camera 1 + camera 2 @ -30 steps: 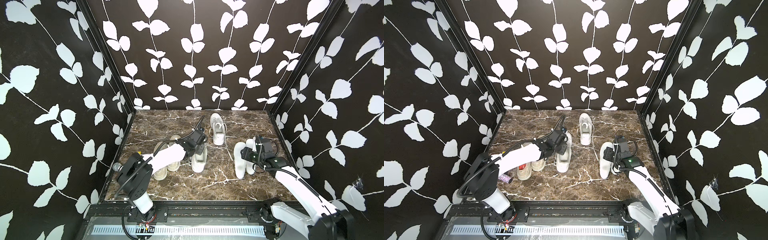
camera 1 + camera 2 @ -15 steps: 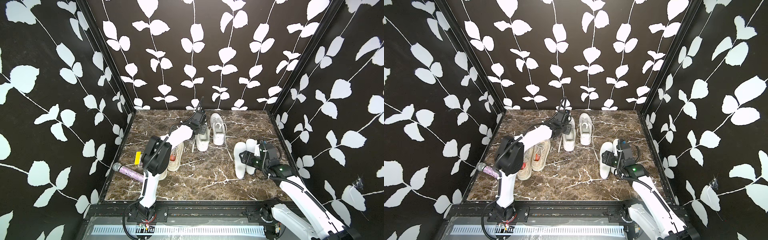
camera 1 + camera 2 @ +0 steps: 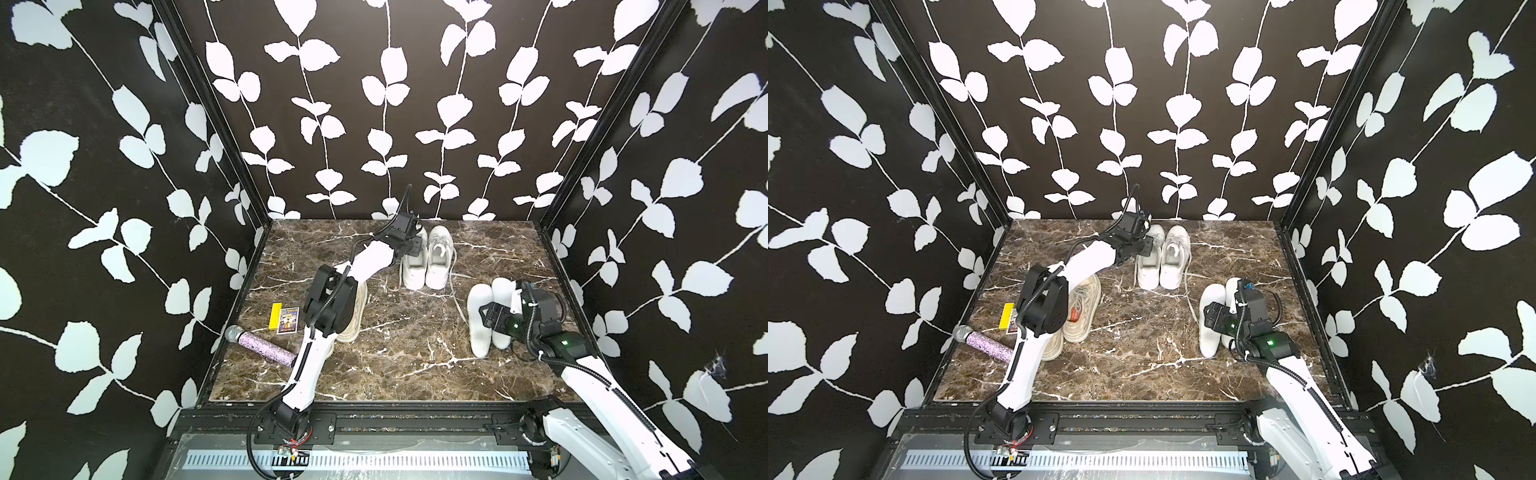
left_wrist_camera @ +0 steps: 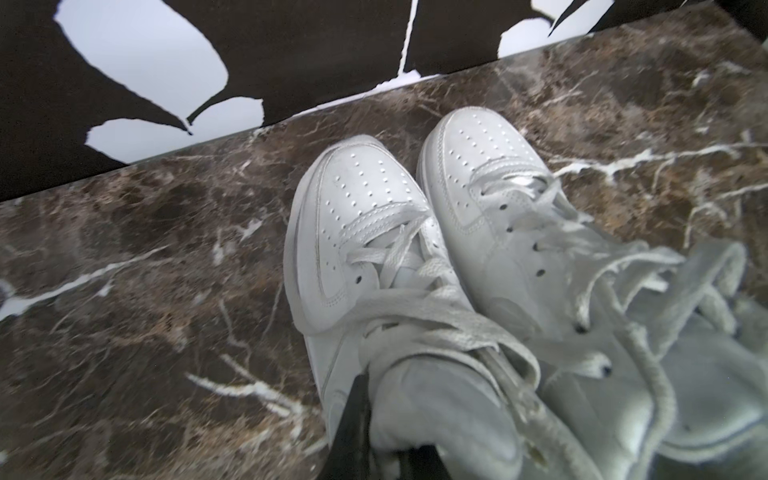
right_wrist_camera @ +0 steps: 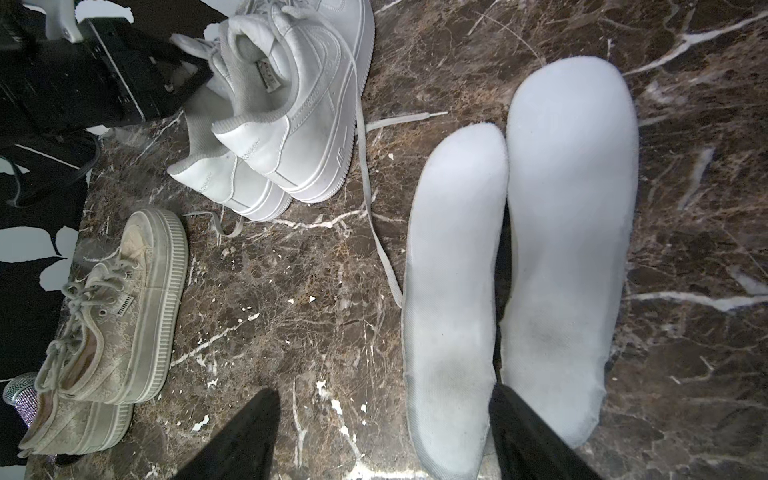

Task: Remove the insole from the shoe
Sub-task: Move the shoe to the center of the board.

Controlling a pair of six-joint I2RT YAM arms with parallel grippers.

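Note:
My left gripper slides sideways next toward the other white shoe (image 3: 438,260), which stands beside it nearer the insoles, then releases the collar, as both shoes stand upright.
Two white insoles (image 3: 478,320) (image 3: 1209,316) lie flat side by side on the marble at the right; in the right wrist view they are the nearer insole (image 5: 453,270) and the farther one (image 5: 569,228). My right gripper (image 3: 486,318) (image 5: 382,440) hovers open over their heel ends, and the nearer insole's heel lies between the fingers. A pair of white shoes (image 3: 428,259) (image 3: 1163,259) stands at the back. My left gripper (image 3: 411,245) (image 4: 386,440) is shut on the padded collar of the left white shoe (image 4: 357,220).
A beige platform sneaker pair (image 3: 353,311) (image 5: 124,299) sits at the left under my left arm. A glittery microphone (image 3: 259,345), a yellow box (image 3: 275,318) and a card (image 3: 289,320) lie near the left wall. A loose lace (image 5: 374,208) trails toward the insoles.
My left arm carried the white shoe from the middle of the table to the back, beside its mate. My right gripper opened wider over the insoles and drew back a little.

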